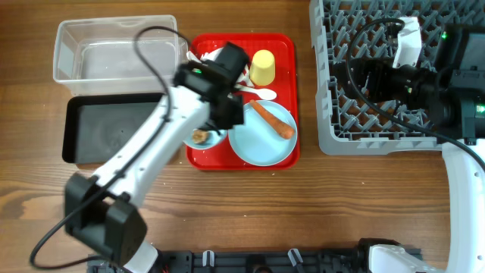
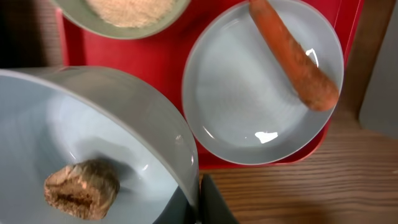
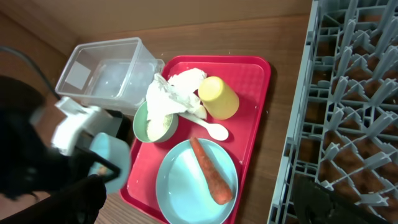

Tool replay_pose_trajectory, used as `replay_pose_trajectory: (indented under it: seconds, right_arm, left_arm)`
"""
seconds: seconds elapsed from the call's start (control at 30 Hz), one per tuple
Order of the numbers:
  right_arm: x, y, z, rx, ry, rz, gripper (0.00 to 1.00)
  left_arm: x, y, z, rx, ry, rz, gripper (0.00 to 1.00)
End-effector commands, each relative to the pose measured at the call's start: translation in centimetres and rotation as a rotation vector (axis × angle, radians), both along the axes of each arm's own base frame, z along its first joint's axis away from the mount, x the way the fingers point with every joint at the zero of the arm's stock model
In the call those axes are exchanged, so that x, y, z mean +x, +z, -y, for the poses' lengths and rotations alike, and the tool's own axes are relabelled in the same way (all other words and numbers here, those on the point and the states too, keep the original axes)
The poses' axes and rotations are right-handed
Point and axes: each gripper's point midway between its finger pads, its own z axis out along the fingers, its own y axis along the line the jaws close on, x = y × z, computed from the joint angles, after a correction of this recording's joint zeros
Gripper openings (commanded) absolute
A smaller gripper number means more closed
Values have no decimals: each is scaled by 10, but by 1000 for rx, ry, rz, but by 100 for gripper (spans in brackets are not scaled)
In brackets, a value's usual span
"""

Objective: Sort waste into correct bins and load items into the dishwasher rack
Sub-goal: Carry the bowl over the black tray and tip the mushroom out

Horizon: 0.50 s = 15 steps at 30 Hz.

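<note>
The food lump is inside the pale blue bowl. My left gripper will tilt the bowl over the black bin next, then let go of the bowl's rim beside the pale blue plate [image 1: 263, 135].
My left gripper [image 2: 198, 208] is shut on the rim of a pale blue-green bowl [image 2: 74, 124] that holds the small brown food lump [image 2: 81, 188]; overhead it sits at the red tray's left edge [image 1: 203, 138]. The pale blue plate [image 1: 263, 135] carries the orange carrot piece [image 1: 273, 120]. A second bowl with rice [image 3: 155, 124] lies under crumpled white napkins [image 3: 174, 90]. The yellow cup [image 1: 263, 67] and white spoon [image 1: 261, 93] are on the tray. My right gripper [image 1: 364, 76] is open and empty above the grey dishwasher rack [image 1: 394, 121].
The flat red tray [image 1: 284, 45] lies between the bins and the rack. The clear deep bin [image 1: 114, 49] stands at the back left, and the black shallow bin [image 1: 106, 129] sits just in front of it. My left arm crosses over the black bin.
</note>
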Motion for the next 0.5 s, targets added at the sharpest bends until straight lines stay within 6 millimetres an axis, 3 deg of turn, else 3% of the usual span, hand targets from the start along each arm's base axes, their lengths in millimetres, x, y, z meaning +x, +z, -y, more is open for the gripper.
replay_pose_trajectory:
  seconds: [0.0, 0.2, 0.37, 0.47]
  right_arm:
    - [5, 6, 1, -8, -8, 19, 99]
    - [4, 5, 1, -7, -9, 14, 99]
    - [4, 5, 1, -7, -9, 14, 99]
    - [4, 5, 1, -5, -9, 11, 100]
  left_arm:
    - [22, 42, -53, -131, 106, 63, 4]
    - [46, 51, -165, -431, 202, 73, 4]
    - [39, 50, -210, -728, 199, 201, 4]
    - [38, 37, -233, -904, 261, 286, 4]
